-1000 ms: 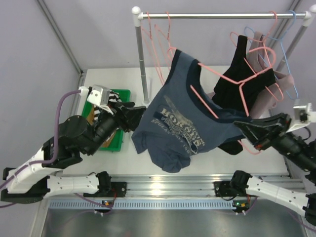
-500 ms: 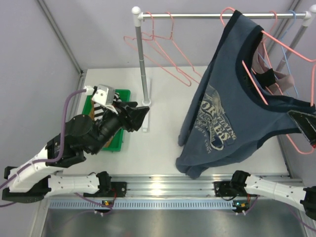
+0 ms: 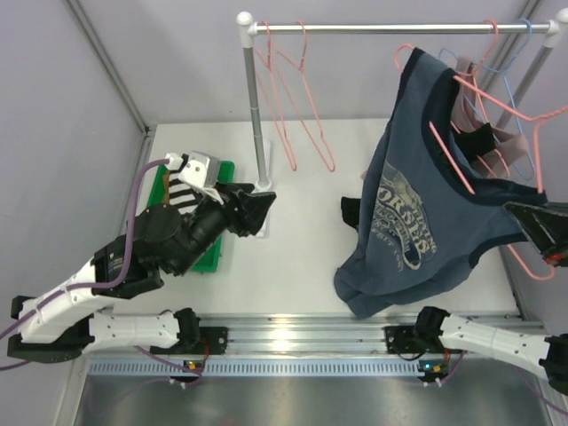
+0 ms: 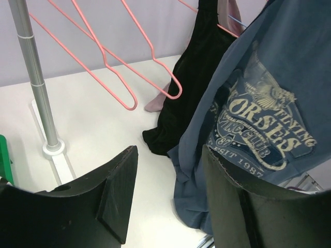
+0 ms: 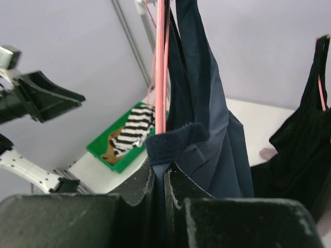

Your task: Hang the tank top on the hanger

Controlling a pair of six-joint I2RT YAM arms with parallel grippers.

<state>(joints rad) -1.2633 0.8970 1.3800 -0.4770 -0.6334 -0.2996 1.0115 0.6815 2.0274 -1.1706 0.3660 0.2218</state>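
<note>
Next, my right gripper brings the unhooked hanger over bare bar (image 3: 448, 28) and releases it. That spot is outward of my right gripper and to its left in the top view.
The slate-blue tank top (image 3: 417, 213), with a printed front, hangs on a salmon-pink hanger (image 3: 454, 167) at the right, just below the rail. My right gripper (image 3: 531, 227) is shut on the top's dark hem together with the hanger's wire; in the right wrist view the jaws (image 5: 166, 170) pinch the fabric (image 5: 207, 124) and the pink wire (image 5: 161, 67). My left gripper (image 3: 259, 209) is open and empty by the rack's left pole, apart from the top. The left wrist view shows its fingers (image 4: 111, 191) spread, with the top (image 4: 269, 103) beyond.
A clothes rack has a top rail (image 3: 399, 27) and a left pole (image 3: 256, 115) on a base. Spare pink hangers (image 3: 297, 106) hang at its left. A black top (image 3: 479, 138) and a light-blue hanger (image 3: 519, 106) hang at the right. A green bin (image 3: 206, 257) holds striped cloth.
My right gripper carried the tank top and hanger from the table's middle up and to the right, near the rail. The top is now apart from my left gripper, which shifted slightly right.
</note>
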